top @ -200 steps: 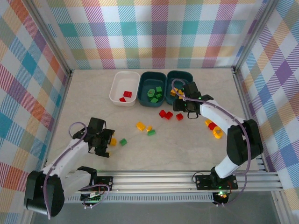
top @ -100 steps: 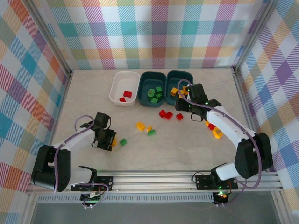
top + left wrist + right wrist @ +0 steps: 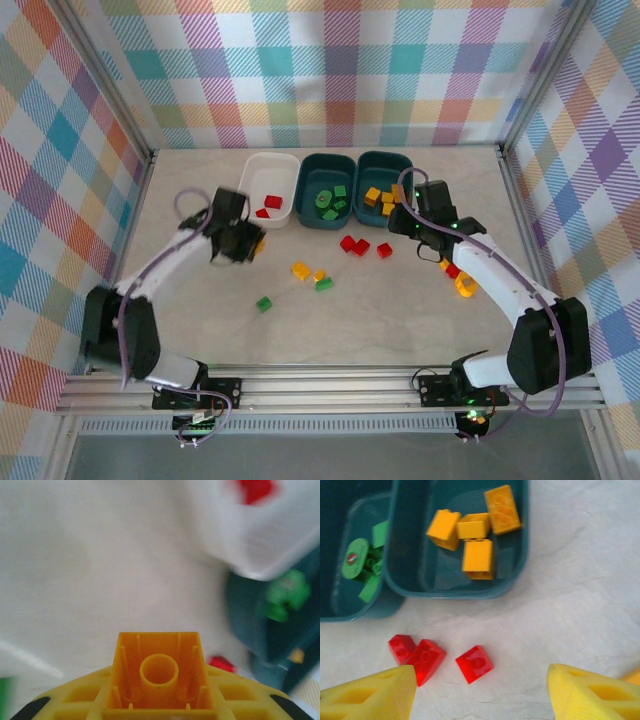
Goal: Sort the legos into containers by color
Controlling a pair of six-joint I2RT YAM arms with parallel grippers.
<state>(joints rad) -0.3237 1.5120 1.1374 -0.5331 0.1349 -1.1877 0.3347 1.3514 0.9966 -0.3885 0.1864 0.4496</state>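
My left gripper should swing outward and across next, over the matching teal tub of yellow-orange legos, because that tub is outward of the gripper, beyond the green legos.
My left gripper (image 3: 248,243) is shut on a yellow-orange lego (image 3: 159,672), whose hollow underside faces the wrist camera. It hovers just in front of the white tub (image 3: 250,195), which holds two red legos (image 3: 271,204). The middle teal tub (image 3: 308,205) holds green legos (image 3: 362,565). The right teal tub (image 3: 525,540) holds several yellow-orange legos (image 3: 477,555). My right gripper (image 3: 405,228) stands open in front of that tub, above three loose red legos (image 3: 475,664) on the table. Its yellow fingers (image 3: 370,695) hold nothing.
Loose on the table are two yellow-orange legos (image 3: 300,270) and a green one (image 3: 324,284) at the centre. Another green lego (image 3: 264,303) lies nearer the front. A red lego (image 3: 453,270) and yellow-orange pieces (image 3: 465,285) lie under the right arm. Plaid walls enclose the table.
My left gripper has carried the yellow-orange lego from the front left up towards the white tub. My right gripper has drawn back off the right teal tub, a little to the right.
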